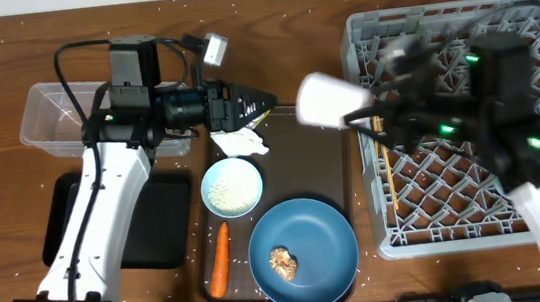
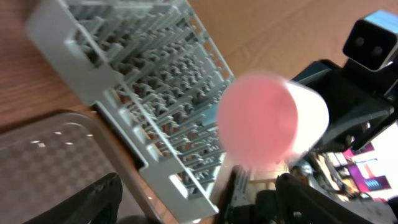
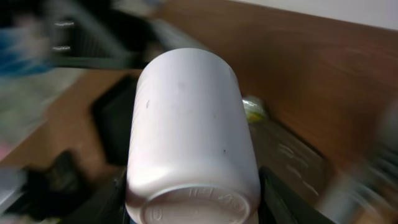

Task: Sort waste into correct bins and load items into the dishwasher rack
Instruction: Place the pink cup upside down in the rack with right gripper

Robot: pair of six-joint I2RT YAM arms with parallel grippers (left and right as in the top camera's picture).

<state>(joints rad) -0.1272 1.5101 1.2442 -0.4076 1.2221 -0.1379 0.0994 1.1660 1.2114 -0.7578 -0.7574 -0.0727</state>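
The cup hangs outside the rack, so my right gripper will next go back, to the right in the overhead view, and down to release it in the rack's near rows.
My right gripper [image 1: 372, 112] is shut on the pale pinkish-white cup [image 1: 330, 99] and holds it on its side in the air by the left edge of the grey dishwasher rack [image 1: 468, 120]. The cup fills the right wrist view [image 3: 189, 124] and shows in the left wrist view [image 2: 267, 118]. My left gripper [image 1: 257, 102] is open and empty, above the crumpled white paper [image 1: 242, 141] and the yellow-green wrapper [image 1: 263, 120]. The blue plate [image 1: 304, 251] holds the brown food lump [image 1: 283, 261]. The small pale bowl holds rice. The carrot [image 1: 220, 259] lies beside it. The small pale bowl is on the brown tray.
The brown serving tray [image 1: 324, 165] carries the plate, bowl, carrot and paper. The clear tub [image 1: 55, 118] stands at the far left, the black tray [image 1: 152, 224] in front of it. Yellow chopsticks [image 1: 386, 164] lie in the rack's left side. Rice grains are scattered over the table.
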